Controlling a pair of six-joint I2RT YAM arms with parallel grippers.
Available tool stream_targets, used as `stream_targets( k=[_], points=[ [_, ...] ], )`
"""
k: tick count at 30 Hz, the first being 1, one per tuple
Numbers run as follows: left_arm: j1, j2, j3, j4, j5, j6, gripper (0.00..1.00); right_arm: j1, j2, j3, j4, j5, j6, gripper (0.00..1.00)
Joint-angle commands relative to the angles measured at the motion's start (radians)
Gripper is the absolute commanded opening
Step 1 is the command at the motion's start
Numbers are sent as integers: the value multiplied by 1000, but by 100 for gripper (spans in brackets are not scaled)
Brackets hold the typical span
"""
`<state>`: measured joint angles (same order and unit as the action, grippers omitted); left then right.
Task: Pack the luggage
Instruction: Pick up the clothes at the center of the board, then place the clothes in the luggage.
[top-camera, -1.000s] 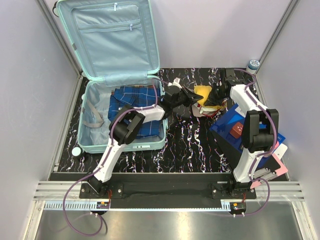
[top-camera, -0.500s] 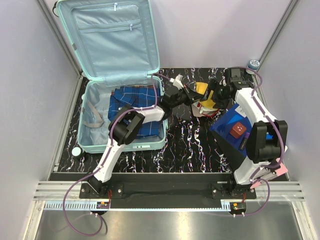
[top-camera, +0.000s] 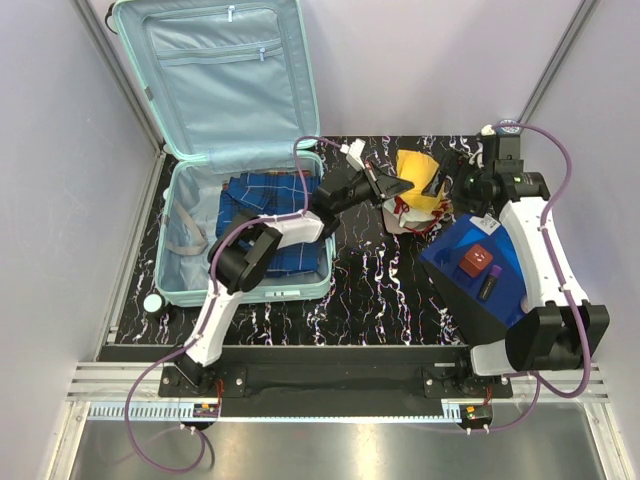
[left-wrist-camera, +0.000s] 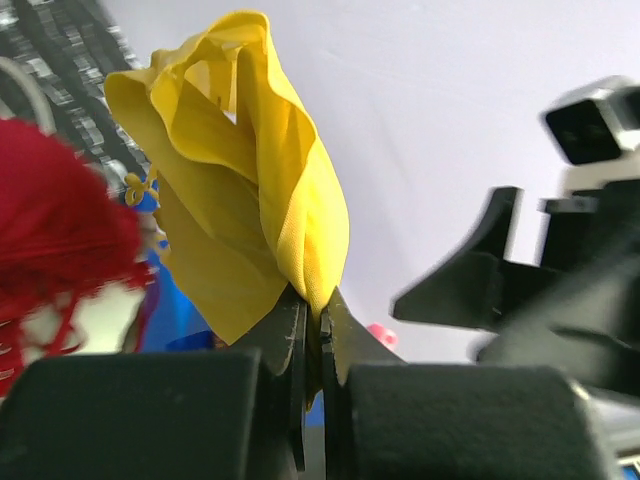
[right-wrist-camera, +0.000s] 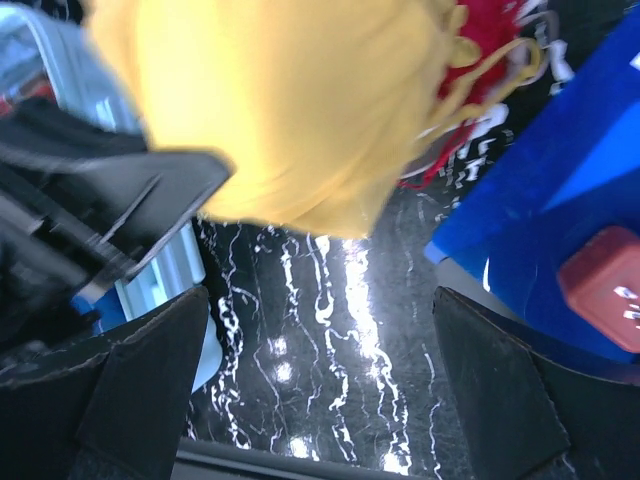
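Observation:
The luggage's far corner (top-camera: 200, 200) lies empty beside the plaid cloth, so my left gripper moves to the left in the top view next, goes down there and releases.
The luggage (top-camera: 200, 215) lies open at the left, its lid leaning on the back wall, with a blue plaid cloth (top-camera: 265, 215) inside. My left gripper (top-camera: 385, 184) (left-wrist-camera: 315, 318) is shut on a fold of a yellow cloth (top-camera: 417, 172) (left-wrist-camera: 250, 170) and holds it up above a red and white bundle (top-camera: 403, 215). My right gripper (top-camera: 452, 188) (right-wrist-camera: 320, 385) stands open just right of the cloth, nothing between its fingers. In the right wrist view the yellow cloth (right-wrist-camera: 290, 110) hangs above the gap.
A blue box (top-camera: 492, 275) (right-wrist-camera: 560, 180) lies at the right with a small red block (top-camera: 474, 259) (right-wrist-camera: 605, 285) and a dark stick on it. Grey walls close in both sides and the back. Black marbled table (top-camera: 385, 290) shows between luggage and box.
My right gripper has opened, let go of the yellow cloth and drawn back a little. My left gripper has kept its hold and raised the cloth.

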<state>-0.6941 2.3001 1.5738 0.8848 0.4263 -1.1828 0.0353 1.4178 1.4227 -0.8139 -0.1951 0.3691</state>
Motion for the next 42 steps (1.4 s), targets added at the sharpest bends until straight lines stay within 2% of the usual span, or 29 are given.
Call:
stream_targets(
  k=[1,6,11,13,16,21,25,31,34,37,42],
  points=[
    [4,-146,-36,141,68,12,0,-23,-19,18,-21,42,-16,100],
    [19,-293,-144,111,75,58,0,-26,3,22,-16,23,-7,100],
    [79,-489,-329,68,71,115,0,-25,10,21,-1,13,-1,100],
    [103,-563,-404,-22,69,187,0,-26,10,18,10,6,7,100],
    [166,-767,-507,-177,40,302,0,-25,10,16,25,-4,16,100],
    [330,-981,-644,-410,-1,429,0,-26,6,19,44,-9,22,100],
    [520,-1108,-718,-460,18,431,0,-26,23,18,58,-27,27,100],
    [770,-1182,-797,-463,51,391,0,-28,27,-2,71,-50,33,100],
    [859,-1159,-819,-425,80,359,0,-26,21,-7,71,-52,36,100],
    [930,-1165,-821,-428,75,367,0,-28,17,-11,70,-53,36,100],
    [1007,-1192,-756,-550,52,469,0,-26,3,-27,70,-46,33,100]
  ],
)
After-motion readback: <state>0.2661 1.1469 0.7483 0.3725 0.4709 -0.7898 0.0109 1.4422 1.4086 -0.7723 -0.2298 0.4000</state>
